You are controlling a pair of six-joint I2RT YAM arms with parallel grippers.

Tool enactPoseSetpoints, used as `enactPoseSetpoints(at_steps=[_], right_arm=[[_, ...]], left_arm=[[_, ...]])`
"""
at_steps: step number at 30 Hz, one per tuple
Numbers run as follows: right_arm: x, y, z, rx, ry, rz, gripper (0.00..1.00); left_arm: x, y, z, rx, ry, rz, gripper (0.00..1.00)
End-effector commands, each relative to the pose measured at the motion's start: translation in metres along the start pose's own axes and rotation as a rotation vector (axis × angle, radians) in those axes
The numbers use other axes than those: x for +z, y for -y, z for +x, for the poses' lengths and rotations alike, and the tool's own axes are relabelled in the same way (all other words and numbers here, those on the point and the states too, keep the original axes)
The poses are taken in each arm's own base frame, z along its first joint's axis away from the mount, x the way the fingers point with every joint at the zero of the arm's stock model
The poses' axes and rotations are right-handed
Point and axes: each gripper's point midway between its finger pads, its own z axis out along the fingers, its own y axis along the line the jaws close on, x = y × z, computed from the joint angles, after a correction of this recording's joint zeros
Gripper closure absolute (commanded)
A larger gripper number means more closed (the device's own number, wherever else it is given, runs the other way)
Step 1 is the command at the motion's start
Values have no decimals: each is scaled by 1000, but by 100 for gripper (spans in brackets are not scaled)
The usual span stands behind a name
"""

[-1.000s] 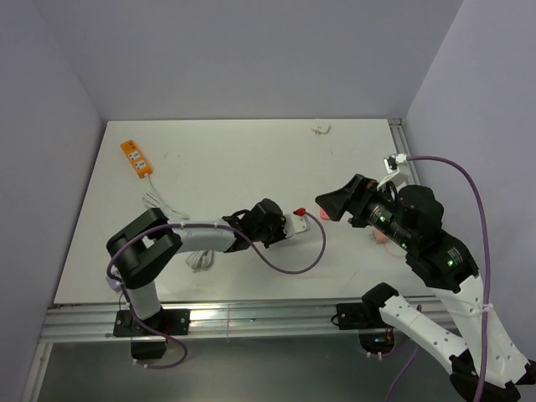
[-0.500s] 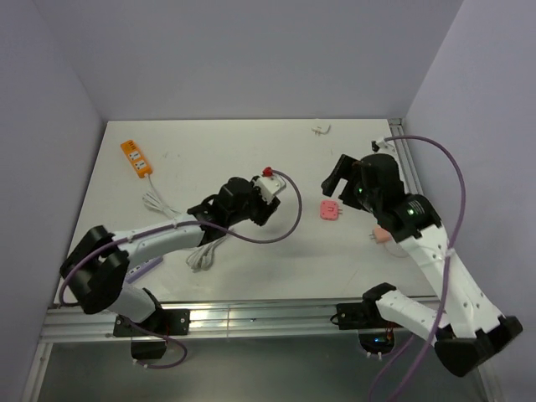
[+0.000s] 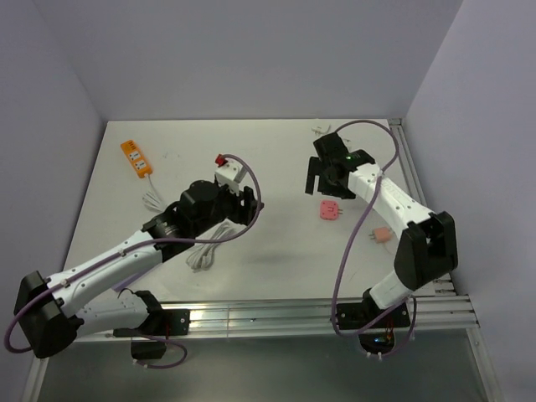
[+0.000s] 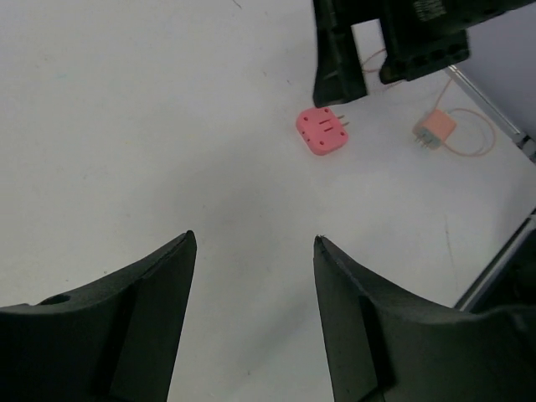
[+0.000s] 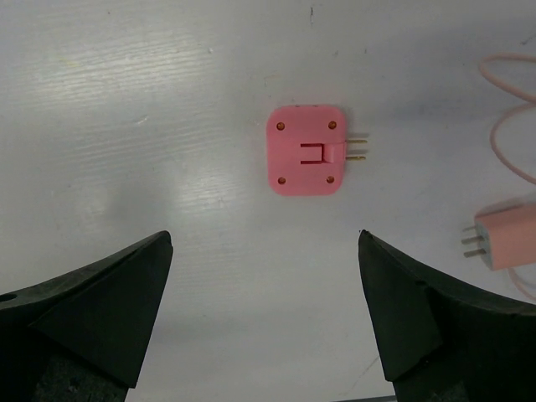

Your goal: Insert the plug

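Note:
Next, my right gripper will lower, open, around the flat pink square block, one fingertip by its pronged edge, since the block lies below the fingertips on the tabletop.
The plug is a small salmon block with two prongs and a thin pale cord. It lies on the white table near the right edge, also seen in the right wrist view as the plug and in the left wrist view as the plug. A flat pink square block with two prongs lies left of it. My right gripper hangs open above the table, with the pink block just ahead of its fingertips. My left gripper is open and empty, well left of the pink block.
An orange power strip lies at the back left, its white cord running to a coiled bundle under my left arm. A small white piece sits at the back edge. A metal rail borders the table's right side.
My left gripper has gone from shut to open and drawn back to the left. My right gripper has swung toward the back, over the pink block, which now lies bare on the table.

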Motion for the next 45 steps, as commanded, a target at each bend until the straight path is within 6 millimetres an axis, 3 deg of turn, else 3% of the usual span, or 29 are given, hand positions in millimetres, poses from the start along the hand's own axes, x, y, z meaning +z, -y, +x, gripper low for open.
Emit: enactPoseSetpoints(at_steps=[1, 8, 13, 20, 35, 45], right_arm=[[10, -8, -16, -33, 1, -6, 1], [44, -2, -7, -39, -46, 40, 0], [67, 8, 1, -32, -91, 64, 0], [90, 7, 10, -31, -123, 45, 4], [116, 24, 15, -47, -144, 80, 9], [123, 20, 19, -46, -158, 61, 18]], left_arm=[[-21, 15, -15, -92, 37, 70, 36], [-47, 18, -26, -86, 76, 96, 34], [-53, 16, -23, -97, 86, 98, 33], [-52, 19, -21, -106, 79, 109, 33], [-53, 23, -24, -109, 83, 133, 32], [-51, 25, -23, -110, 74, 139, 32]])
